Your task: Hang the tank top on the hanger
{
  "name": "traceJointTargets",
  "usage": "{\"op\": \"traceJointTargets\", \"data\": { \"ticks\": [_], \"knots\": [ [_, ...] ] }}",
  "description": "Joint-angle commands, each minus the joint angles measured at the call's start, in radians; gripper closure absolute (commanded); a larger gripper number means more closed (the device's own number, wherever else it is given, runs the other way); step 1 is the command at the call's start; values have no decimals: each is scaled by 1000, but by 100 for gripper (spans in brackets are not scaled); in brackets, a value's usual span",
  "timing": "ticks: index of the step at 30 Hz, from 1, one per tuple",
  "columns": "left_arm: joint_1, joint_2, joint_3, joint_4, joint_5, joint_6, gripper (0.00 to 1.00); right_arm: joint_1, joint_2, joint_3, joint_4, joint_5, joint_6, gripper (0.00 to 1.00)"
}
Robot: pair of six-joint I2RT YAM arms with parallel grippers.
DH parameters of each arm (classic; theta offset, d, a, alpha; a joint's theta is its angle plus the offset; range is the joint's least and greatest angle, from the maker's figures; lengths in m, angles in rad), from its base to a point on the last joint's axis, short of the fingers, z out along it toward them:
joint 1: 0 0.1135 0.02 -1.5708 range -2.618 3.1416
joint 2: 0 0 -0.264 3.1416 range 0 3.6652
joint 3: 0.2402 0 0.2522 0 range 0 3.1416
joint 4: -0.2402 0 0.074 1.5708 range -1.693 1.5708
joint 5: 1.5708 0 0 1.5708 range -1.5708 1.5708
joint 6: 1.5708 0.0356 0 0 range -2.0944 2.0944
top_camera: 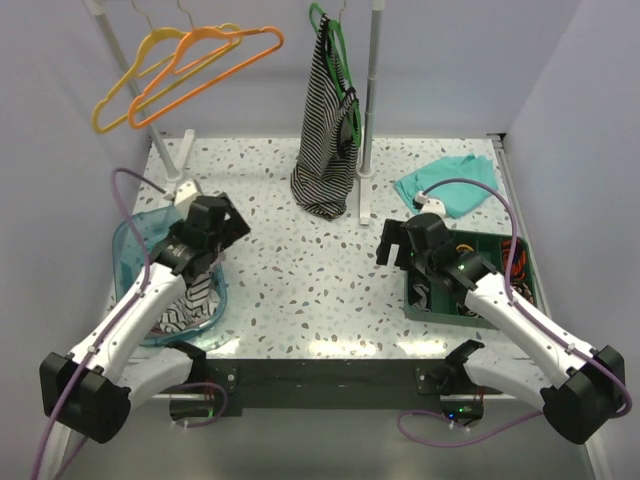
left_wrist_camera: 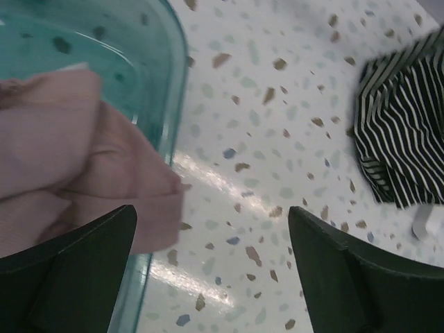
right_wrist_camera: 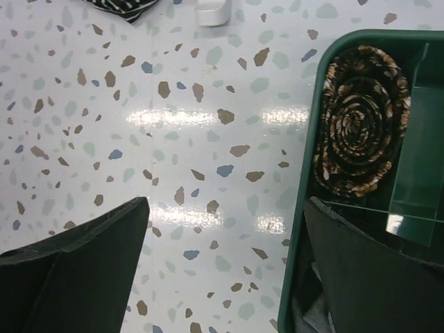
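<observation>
I will next move my left gripper past the rim of the bin (left_wrist_camera: 170, 90) and down to the fold of the pink fabric.
The dusty pink tank top (left_wrist_camera: 76, 159) lies bunched in a clear teal bin (left_wrist_camera: 170, 90), a fold hanging over the bin's rim. In the top view my left arm hides it. My left gripper (left_wrist_camera: 214, 274) is open and empty, one finger over the pink fabric and bin rim, the other over the bare table; it also shows in the top view (top_camera: 220, 225). The orange hanger (top_camera: 215, 55) hangs on the rack at the back left. My right gripper (top_camera: 398, 245) is open and empty, straddling the left rim of a green tray (right_wrist_camera: 305, 208); it also shows in the right wrist view (right_wrist_camera: 225, 270).
A yellow hanger (top_camera: 135, 85) hangs beside the orange one. A black-and-white striped top (top_camera: 328, 130) hangs on a green hanger (top_camera: 335, 45) at the back middle. A teal cloth (top_camera: 445, 185) lies at the back right. The tray holds a coiled brown item (right_wrist_camera: 361, 118). A striped cloth (top_camera: 190, 305) lies in the bin.
</observation>
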Motion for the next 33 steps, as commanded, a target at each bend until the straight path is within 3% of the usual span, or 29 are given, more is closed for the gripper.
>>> {"op": "traceJointTargets", "data": {
  "ticks": [1, 7, 13, 17, 27, 30, 33],
  "knots": [
    [207, -23, -11, -54, -67, -44, 6, -2, 14, -6, 100, -91, -29, 2],
    [320, -2, -17, -98, -159, -82, 9, -2, 31, 2, 103, -130, -49, 2],
    [329, -29, -15, -245, -255, -184, 13, -2, 19, -24, 128, -134, -40, 2],
    [334, -104, -86, -213, -282, -180, 13, -2, 27, -32, 124, -141, -43, 2],
    [337, -46, -94, -249, -309, -261, 4, -2, 14, -43, 132, -151, -34, 2],
    [338, -35, -127, -218, -306, -287, 7, 0, 20, -55, 140, -162, -28, 2],
    [351, -3, -155, -177, -256, -297, 23, -2, 24, -57, 140, -174, -25, 2]
  ]
}}
